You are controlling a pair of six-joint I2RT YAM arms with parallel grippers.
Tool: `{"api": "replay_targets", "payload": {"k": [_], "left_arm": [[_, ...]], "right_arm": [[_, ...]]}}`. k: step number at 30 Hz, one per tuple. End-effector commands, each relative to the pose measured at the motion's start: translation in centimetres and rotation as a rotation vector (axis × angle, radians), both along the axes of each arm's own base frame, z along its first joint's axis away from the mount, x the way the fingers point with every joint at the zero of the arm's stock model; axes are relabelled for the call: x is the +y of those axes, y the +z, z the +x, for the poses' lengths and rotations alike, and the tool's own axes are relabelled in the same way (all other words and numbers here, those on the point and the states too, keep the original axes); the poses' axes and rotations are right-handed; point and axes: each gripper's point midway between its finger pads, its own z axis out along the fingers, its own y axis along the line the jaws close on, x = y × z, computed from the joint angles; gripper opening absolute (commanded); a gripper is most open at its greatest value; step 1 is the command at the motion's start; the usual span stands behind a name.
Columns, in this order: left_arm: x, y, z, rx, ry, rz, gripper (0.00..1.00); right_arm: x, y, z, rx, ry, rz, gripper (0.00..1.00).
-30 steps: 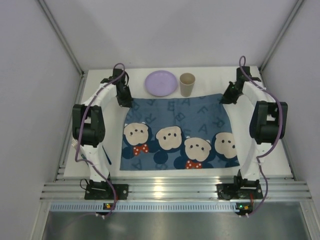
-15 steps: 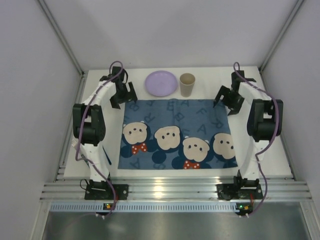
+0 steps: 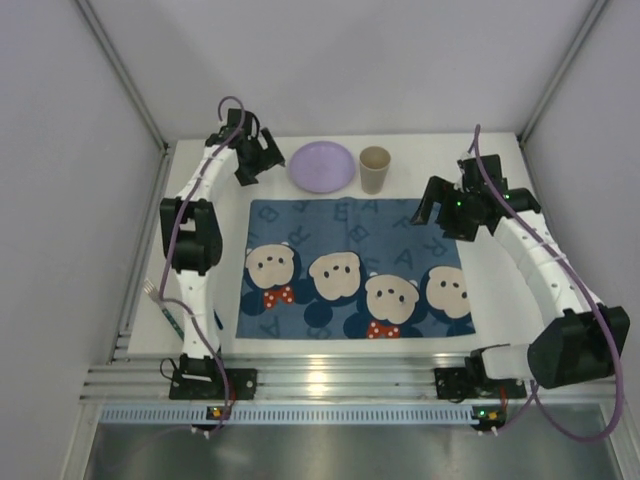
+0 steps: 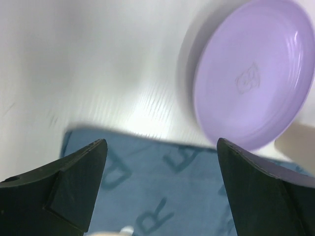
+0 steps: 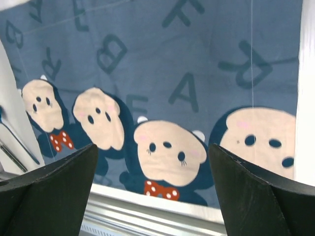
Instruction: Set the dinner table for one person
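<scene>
The plate's rim farthest from the cup (image 3: 374, 168) needs to be between the fingers of my left gripper, so the gripper should first go down toward the plate (image 3: 322, 165).
The dinner table (image 3: 520, 310) is a plain white top with a blue mouse-print placemat (image 3: 350, 260) spread flat on its middle. Behind the mat stand a purple plate (image 3: 322, 165) and a beige cup (image 3: 374, 168). My left gripper (image 3: 262, 160) hovers open at the mat's far left corner, just left of the plate. Its wrist view shows the plate (image 4: 256, 78), the mat's edge (image 4: 162, 187) and bare table (image 4: 74, 59) past empty fingers (image 4: 78, 182). My right gripper (image 3: 437, 212) hangs open over the mat's far right part, and nothing lies between its fingers (image 5: 49, 187) above the mat (image 5: 167, 98).
A fork-like utensil with a teal handle (image 3: 165, 305) lies at the table's left edge beside the left arm. An aluminium rail (image 3: 340, 380) runs along the near edge, also seen in the right wrist view as the rail (image 5: 147, 211). White walls close in the back and both sides.
Both grippers opened and let go of the placemat's far corners. The left one rose toward the plate, the right arm swung outward and lifted. The mat now lies flat.
</scene>
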Motion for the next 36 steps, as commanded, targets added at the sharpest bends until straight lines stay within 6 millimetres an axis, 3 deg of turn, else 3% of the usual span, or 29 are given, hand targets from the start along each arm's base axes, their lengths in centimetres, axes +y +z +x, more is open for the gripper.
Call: {"api": "replay_targets", "payload": {"k": [1, 3, 6, 7, 8, 11, 15, 20, 21, 22, 24, 25, 26, 30, 31, 32, 36], "left_arm": [[-1.9, -0.7, 4.0, -0.046, 0.02, -0.128, 0.98], [-2.9, -1.5, 6.1, -0.073, 0.033, -0.18, 0.98], [-4.5, -3.5, 7.5, -0.073, 0.034, -0.259, 0.98], [-5.0, -3.5, 8.2, -0.095, 0.023, -0.286, 0.98], [-5.8, -5.0, 8.3, -0.069, 0.017, -0.317, 0.98], [-7.7, -5.5, 9.3, -0.088, -0.026, -0.347, 0.95], [-9.8, -7.3, 8.8, -0.069, -0.072, -0.328, 0.54], [-9.5, -10.2, 7.1, 0.009, -0.091, -0.276, 0.41], [-9.5, -10.3, 7.0, 0.012, -0.097, -0.271, 0.34], [-9.3, -10.5, 6.9, 0.016, -0.102, -0.261, 0.16], [-9.0, -9.8, 6.9, 0.01, -0.105, -0.258, 0.0], [-9.0, -9.3, 7.0, -0.001, -0.113, -0.254, 0.0], [-8.9, -8.0, 7.2, -0.025, -0.117, -0.255, 0.0], [-7.7, -3.7, 7.8, -0.095, -0.126, -0.251, 0.0], [-7.3, -2.8, 7.7, -0.104, -0.133, -0.245, 0.0], [-6.7, -0.9, 7.6, -0.128, -0.134, -0.244, 0.0], [-6.5, 3.4, 5.8, -0.157, -0.186, -0.244, 0.0]], "right_arm": [[-0.9, -1.0, -2.9, 0.043, -0.029, -0.013, 0.94], [-1.6, -1.1, -4.3, 0.039, -0.036, -0.036, 0.95], [-2.9, -1.1, -5.4, 0.042, -0.064, -0.089, 0.95], [-3.2, -1.0, -5.5, 0.04, -0.072, -0.099, 0.95], [-3.6, -0.9, -5.5, 0.036, -0.085, -0.114, 0.95], [-4.1, -1.0, -5.3, 0.044, -0.102, -0.126, 0.95], [-4.1, -1.4, -4.4, 0.069, -0.108, -0.131, 0.95], [-3.6, -0.7, -1.4, 0.059, -0.091, -0.134, 0.95], [-3.3, -0.5, -0.7, 0.051, -0.079, -0.129, 0.95], [-2.7, 1.0, 0.7, 0.012, -0.063, -0.106, 0.95], [-1.8, 1.3, 3.2, 0.0, -0.039, -0.084, 0.95], [-0.8, 3.5, 5.0, -0.063, -0.012, -0.051, 0.95], [-0.3, 2.9, 6.6, -0.056, 0.004, -0.043, 0.95], [1.5, 5.4, 13.1, -0.143, 0.019, -0.008, 0.95], [1.8, 7.8, 15.0, -0.206, 0.011, 0.003, 0.95], [1.9, 5.8, 16.7, -0.169, 0.001, -0.002, 0.95], [2.0, 3.6, 20.9, -0.139, -0.054, -0.022, 0.92]]}}
